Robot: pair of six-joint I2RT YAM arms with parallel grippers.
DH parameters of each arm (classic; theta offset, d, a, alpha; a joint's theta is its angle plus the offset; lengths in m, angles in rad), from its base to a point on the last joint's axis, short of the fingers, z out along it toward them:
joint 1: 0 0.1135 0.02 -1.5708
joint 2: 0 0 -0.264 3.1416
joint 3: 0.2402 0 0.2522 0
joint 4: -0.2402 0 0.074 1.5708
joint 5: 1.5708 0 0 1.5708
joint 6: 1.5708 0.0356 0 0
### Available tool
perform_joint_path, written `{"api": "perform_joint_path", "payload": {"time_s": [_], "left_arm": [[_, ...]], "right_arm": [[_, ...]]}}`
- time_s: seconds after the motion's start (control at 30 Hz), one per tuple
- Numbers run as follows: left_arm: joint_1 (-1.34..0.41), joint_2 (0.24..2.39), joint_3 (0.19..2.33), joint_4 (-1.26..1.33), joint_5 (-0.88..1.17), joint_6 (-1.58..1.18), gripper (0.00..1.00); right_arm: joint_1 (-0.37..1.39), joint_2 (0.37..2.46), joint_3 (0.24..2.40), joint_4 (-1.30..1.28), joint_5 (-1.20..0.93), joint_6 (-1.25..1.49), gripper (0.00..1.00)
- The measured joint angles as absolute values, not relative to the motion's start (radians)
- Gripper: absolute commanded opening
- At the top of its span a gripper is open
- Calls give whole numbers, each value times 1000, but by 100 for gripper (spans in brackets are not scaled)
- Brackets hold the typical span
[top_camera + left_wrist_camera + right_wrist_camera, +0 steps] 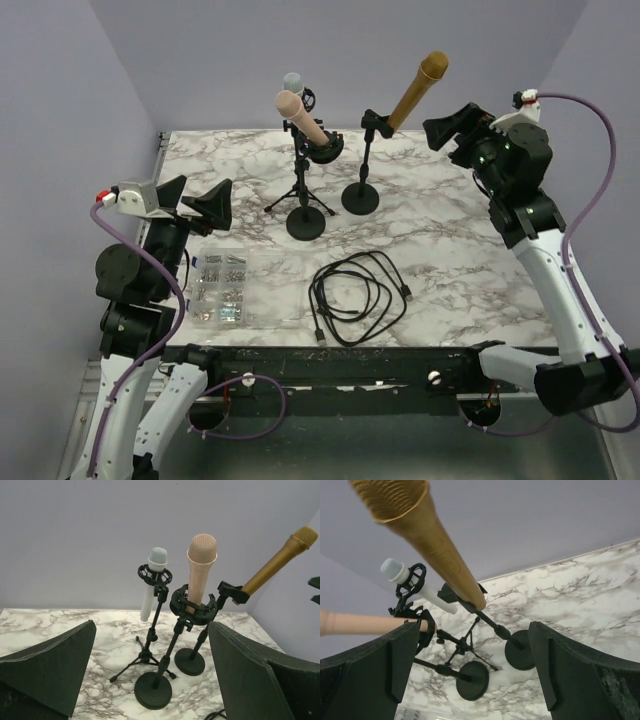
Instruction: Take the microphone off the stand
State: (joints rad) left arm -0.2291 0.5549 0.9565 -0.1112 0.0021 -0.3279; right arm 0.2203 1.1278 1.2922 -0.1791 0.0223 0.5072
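Note:
My right gripper moves to the left in the top view and closes on the gold microphone's lower handle (402, 113) (461, 581) next, since it sticks out bare from the clip.
Three microphones sit in black stands at the back of the marble table. A gold microphone (417, 90) leans right in a clip on a round-base stand (361, 197). A pink microphone (301, 117) sits in a shock mount on another round-base stand (306, 222). A white microphone (293, 84) sits on a tripod stand behind them. My right gripper (447, 127) is open, raised just right of the gold microphone, which shows large at the upper left of the right wrist view (427, 535). My left gripper (197, 199) is open at the left, apart from the stands. The left wrist view shows all three: gold (277, 562), pink (200, 570), white (152, 582).
A coiled black cable (357, 296) lies in front of the stands. A clear plastic box of small parts (219, 287) sits at the front left near my left arm. Lilac walls close in the table at the back and sides.

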Motion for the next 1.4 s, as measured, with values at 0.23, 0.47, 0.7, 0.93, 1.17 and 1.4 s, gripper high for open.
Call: {"api": "perform_joint_path", "payload": {"time_s": [0.23, 0.47, 0.7, 0.93, 1.17, 1.4], "left_arm": [[-205, 599, 951, -104, 71, -360, 98], [-197, 637, 941, -72, 169, -404, 99], [-197, 687, 928, -48, 250, -432, 99], [-197, 699, 921, -45, 275, -440, 99], [-197, 697, 921, -44, 283, -443, 99], [-197, 688, 921, -39, 288, -445, 98]], "right_arm": [[344, 1333, 1415, -199, 207, 628, 100], [538, 1466, 1582, -227, 500, 630, 100], [598, 1575, 1653, -226, 730, 599, 100], [603, 1656, 1720, -223, 830, 554, 100], [603, 1720, 1810, -208, 883, 518, 93], [610, 1735, 1813, -198, 922, 512, 86]]}}
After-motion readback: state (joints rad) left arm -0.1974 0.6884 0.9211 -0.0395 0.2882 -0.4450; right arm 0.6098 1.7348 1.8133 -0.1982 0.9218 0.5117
